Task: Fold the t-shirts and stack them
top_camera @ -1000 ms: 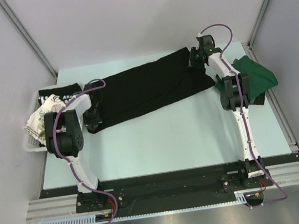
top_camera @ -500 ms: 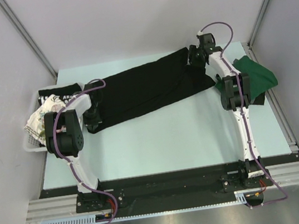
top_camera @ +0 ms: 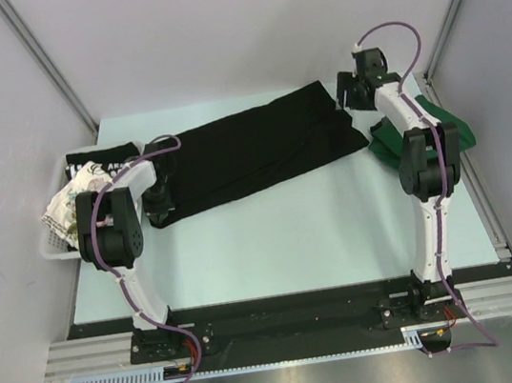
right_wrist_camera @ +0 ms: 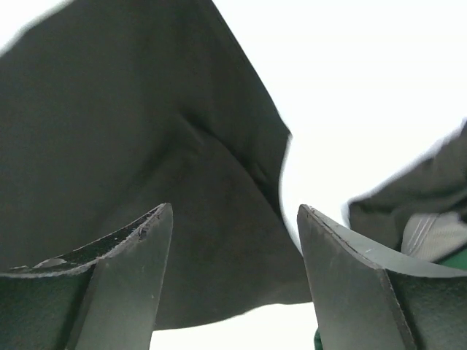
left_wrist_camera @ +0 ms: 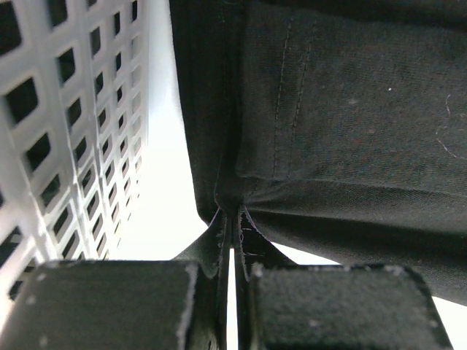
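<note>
The black shirt's opposite end is already pinched by my left gripper, so my right gripper will next move down and back onto the black shirt's near free corner [top_camera: 362,144] [right_wrist_camera: 293,287].
The large plain black t-shirt [top_camera: 259,148] lies stretched across the back of the table. My left gripper [top_camera: 162,194] is at its left end; in the left wrist view that gripper [left_wrist_camera: 233,244] is shut on a pinched fold of the black cloth [left_wrist_camera: 343,109]. Just past the shirt's right end, my right gripper [top_camera: 353,90] stands open. In the right wrist view the right gripper [right_wrist_camera: 233,211] holds nothing, and the black shirt [right_wrist_camera: 146,138] lies below it. A dark green t-shirt [top_camera: 451,130] lies at the right edge, partly behind the right arm.
A white slatted basket [top_camera: 55,246] stands at the table's left edge, close beside the left gripper, its wall [left_wrist_camera: 66,131] filling the left of that wrist view. It holds a black shirt with white lettering [top_camera: 98,165] and a floral one [top_camera: 70,205]. Side walls close in the table.
My right gripper has opened, let go of the black shirt's right end and drawn back to the right. Its elbow has swung right. The left gripper has not moved.
</note>
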`<state>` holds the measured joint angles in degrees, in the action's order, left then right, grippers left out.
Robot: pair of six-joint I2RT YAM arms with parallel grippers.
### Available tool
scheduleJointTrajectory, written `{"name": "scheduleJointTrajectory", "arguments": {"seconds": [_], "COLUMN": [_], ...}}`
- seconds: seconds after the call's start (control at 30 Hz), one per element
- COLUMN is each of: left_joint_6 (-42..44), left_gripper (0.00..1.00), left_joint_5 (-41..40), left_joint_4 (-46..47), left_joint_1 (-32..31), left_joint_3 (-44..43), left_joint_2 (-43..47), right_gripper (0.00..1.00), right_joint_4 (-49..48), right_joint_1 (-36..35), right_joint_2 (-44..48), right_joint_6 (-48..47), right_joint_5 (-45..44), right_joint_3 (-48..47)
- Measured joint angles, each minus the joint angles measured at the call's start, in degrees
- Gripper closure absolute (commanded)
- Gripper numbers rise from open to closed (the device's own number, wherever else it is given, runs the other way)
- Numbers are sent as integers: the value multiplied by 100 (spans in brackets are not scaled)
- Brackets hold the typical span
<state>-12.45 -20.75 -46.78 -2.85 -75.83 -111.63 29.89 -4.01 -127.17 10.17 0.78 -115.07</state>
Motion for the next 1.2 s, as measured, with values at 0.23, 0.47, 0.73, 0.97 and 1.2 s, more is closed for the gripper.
{"name": "scheduleJointTrajectory", "arguments": {"seconds": [0.23, 0.47, 0.73, 0.97, 1.2], "left_joint_6": [0, 0, 0, 0, 0], "left_gripper": [100, 100, 100, 100, 100], "left_joint_5": [0, 0, 0, 0, -2], "left_joint_4": [0, -2, -2, -2, -2], "left_joint_1": [2, 2, 2, 2, 2], "left_joint_3": [0, 0, 0, 0, 0], "left_joint_2": [0, 0, 0, 0, 0], "right_gripper": [31, 34, 37, 52, 86], "right_joint_4": [70, 26, 24, 35, 136], "right_joint_1": [216, 358, 363, 380, 505], "right_joint_2": [-133, -155, -155, -162, -234], "right_joint_6": [-96, -105, -98, -107, -105], "right_joint_5": [17, 129, 273, 317, 529], "right_joint_3": [796, 918, 1119, 1279, 1279]}}
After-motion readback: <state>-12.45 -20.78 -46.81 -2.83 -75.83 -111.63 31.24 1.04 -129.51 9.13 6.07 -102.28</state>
